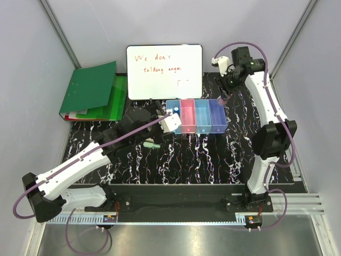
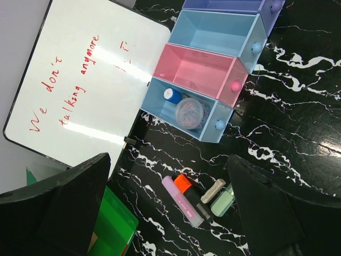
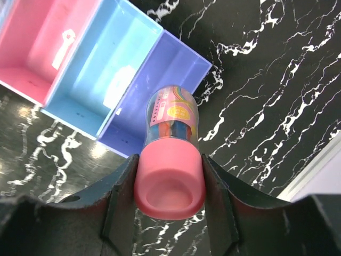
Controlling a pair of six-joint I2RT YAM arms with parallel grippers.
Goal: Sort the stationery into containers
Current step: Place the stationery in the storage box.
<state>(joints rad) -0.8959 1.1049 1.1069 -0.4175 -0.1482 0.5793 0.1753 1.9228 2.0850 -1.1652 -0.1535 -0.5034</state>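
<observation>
My right gripper moves to the purple bin's empty far end (image 3: 180, 65) next, lowers and releases the tube (image 3: 171, 120). That end is below it and to its left in the top view.
My left gripper (image 2: 168, 158) is open and empty, hovering over a pink marker (image 2: 181, 200), an orange-capped marker (image 2: 193, 193), a small grey stick (image 2: 213, 190) and a pale green marker (image 2: 222, 202) lying together on the table. The four joined bins stand beyond: the near light blue bin (image 2: 213, 127) holds a blue-capped bottle (image 2: 171, 95) and a clear round piece (image 2: 188, 112); the pink (image 2: 200, 69), light blue (image 2: 218, 33) and purple (image 2: 224, 4) bins follow. My right gripper (image 3: 169, 181) is shut on a pink-capped tube (image 3: 171, 120) above the purple bin (image 3: 160, 74).
A whiteboard with red writing (image 1: 164, 72) stands behind the bins. A green folder (image 1: 90, 88) lies at the back left. The left wrist (image 1: 170, 121) covers part of the first bin in the top view. The right arm (image 1: 266, 101) arches over the right side.
</observation>
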